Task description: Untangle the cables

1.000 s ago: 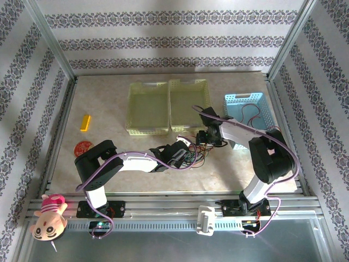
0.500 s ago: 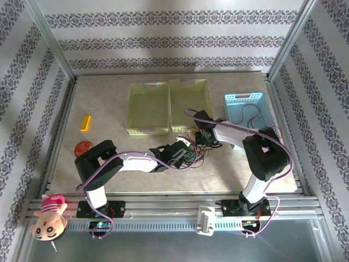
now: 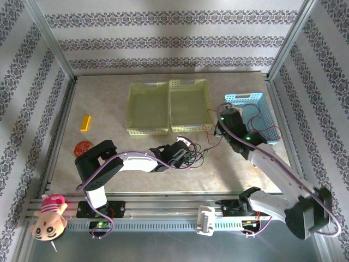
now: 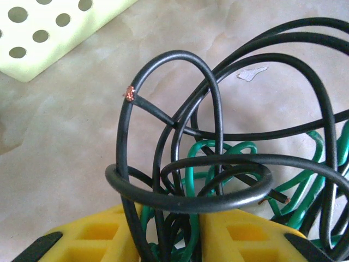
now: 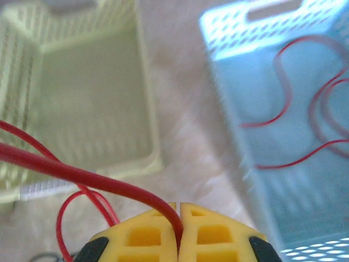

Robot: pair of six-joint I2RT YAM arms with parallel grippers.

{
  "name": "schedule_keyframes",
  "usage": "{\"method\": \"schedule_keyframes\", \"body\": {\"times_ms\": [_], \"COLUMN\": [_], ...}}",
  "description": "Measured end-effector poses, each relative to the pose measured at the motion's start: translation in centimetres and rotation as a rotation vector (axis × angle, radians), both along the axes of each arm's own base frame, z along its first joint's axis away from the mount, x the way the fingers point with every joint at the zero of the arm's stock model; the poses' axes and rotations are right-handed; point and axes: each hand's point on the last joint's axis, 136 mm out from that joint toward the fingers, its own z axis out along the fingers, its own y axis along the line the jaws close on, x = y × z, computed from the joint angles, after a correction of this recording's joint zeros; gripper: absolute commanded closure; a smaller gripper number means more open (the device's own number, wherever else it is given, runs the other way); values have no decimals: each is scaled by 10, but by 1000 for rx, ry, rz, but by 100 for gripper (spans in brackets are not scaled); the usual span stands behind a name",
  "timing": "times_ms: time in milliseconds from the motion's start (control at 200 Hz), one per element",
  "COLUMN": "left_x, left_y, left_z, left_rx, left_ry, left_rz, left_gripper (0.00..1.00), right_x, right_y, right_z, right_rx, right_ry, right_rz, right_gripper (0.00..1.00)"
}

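Other red cables lie inside the blue basket [image 3: 245,99], so the robot's right gripper needs to swing outward across it next and release the red cable there.
The cables [image 3: 195,154] lie as a tangle of black and green loops on the table, just in front of the baskets. My left gripper [image 3: 185,155] is shut on that bundle; in the left wrist view black and green strands [image 4: 185,180] run down between the yellow fingers [image 4: 240,234]. My right gripper [image 3: 219,129] is raised above the table to the right of the tangle. It is shut on a red cable [image 5: 98,177], which stretches back left toward the bundle. Two more red cables [image 5: 283,109] lie in the blue basket [image 3: 245,99].
Two pale yellow-green baskets [image 3: 147,131] [image 3: 189,83] stand side by side behind the tangle, left of the blue one. A yellow block [image 3: 85,122] and a red disc [image 3: 83,147] lie at the left. A plush toy [image 3: 49,215] rests on the front rail.
My right gripper has shut on the red cable and risen up and to the right, drawing it out of the tangle. The left gripper holds still.
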Motion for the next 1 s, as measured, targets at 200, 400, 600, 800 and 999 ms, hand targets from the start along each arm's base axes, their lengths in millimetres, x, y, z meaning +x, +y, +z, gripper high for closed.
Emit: {"method": "schedule_keyframes", "body": {"times_ms": [200,400,600,800,999], "left_x": [0,0,1,1,1], "left_y": [0,-1,-1,0,1], "left_z": [0,0,0,0,0], "left_rx": [6,9,9,13,17], "left_ry": [2,1,1,0,-2], "left_rz": [-3,-5,-5,-3,-1], "left_gripper": [68,67,66,65,62], "right_x": [2,-1,-2,0,8], "right_y": [-69,-127,-173,-190,-195], "right_z": [90,145,141,153,142], "right_rx": [18,-16,-43,-41,-8], "right_ry": [-226,-349,-329,-364,-348], "right_rz": [-202,-374,-521,-565,-555], "right_gripper": [100,100,100,100,100]}}
